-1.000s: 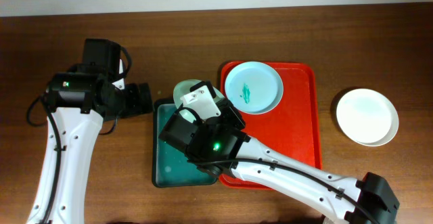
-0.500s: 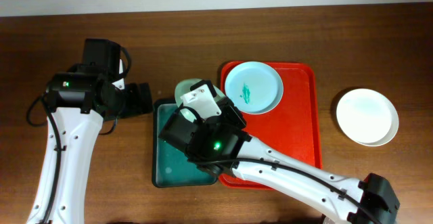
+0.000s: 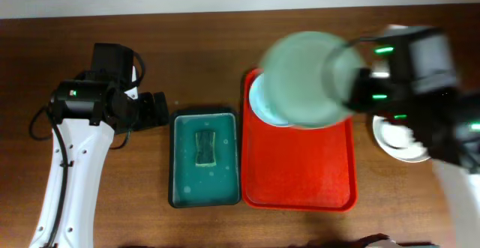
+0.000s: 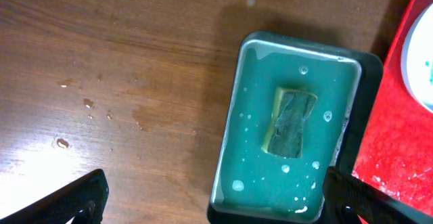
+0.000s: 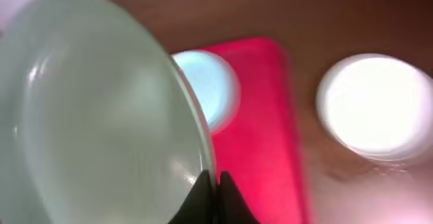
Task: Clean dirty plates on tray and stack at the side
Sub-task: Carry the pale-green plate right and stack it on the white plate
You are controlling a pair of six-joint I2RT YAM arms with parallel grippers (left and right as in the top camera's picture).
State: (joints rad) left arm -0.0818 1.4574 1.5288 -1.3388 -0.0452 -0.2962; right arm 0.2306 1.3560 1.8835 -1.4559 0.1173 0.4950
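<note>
The mint plate (image 3: 304,79) goes right in the overhead view and down next. My right gripper releases it onto the white plate (image 3: 397,147), since that one rests beside the tray.
My right gripper (image 3: 343,83) (image 5: 212,183) is shut on the rim of a pale mint plate (image 3: 304,79) (image 5: 95,109), held tilted in the air above the back of the red tray (image 3: 300,165) (image 5: 264,136). A second plate (image 3: 259,107) (image 5: 213,88) lies on the tray's back left, mostly hidden below the held one in the overhead view; its edge with a teal smear (image 4: 423,61) shows in the left wrist view. A white plate (image 3: 397,147) (image 5: 372,105) rests on the table right of the tray. My left gripper (image 3: 154,109) (image 4: 216,204) is open and holds nothing, at the teal tray's left side.
A dark teal tray (image 3: 184,180) (image 4: 237,116) with soapy water and a sponge (image 3: 205,147) (image 4: 291,121) sits just left of the red tray. Water drops (image 4: 62,143) dot the wooden table left of it. The right arm (image 3: 420,76) hangs over the table's right side.
The right arm has swung from above the teal tray to the right, carrying the plate up over the red tray. The sponge is uncovered now. The left arm has stayed put.
</note>
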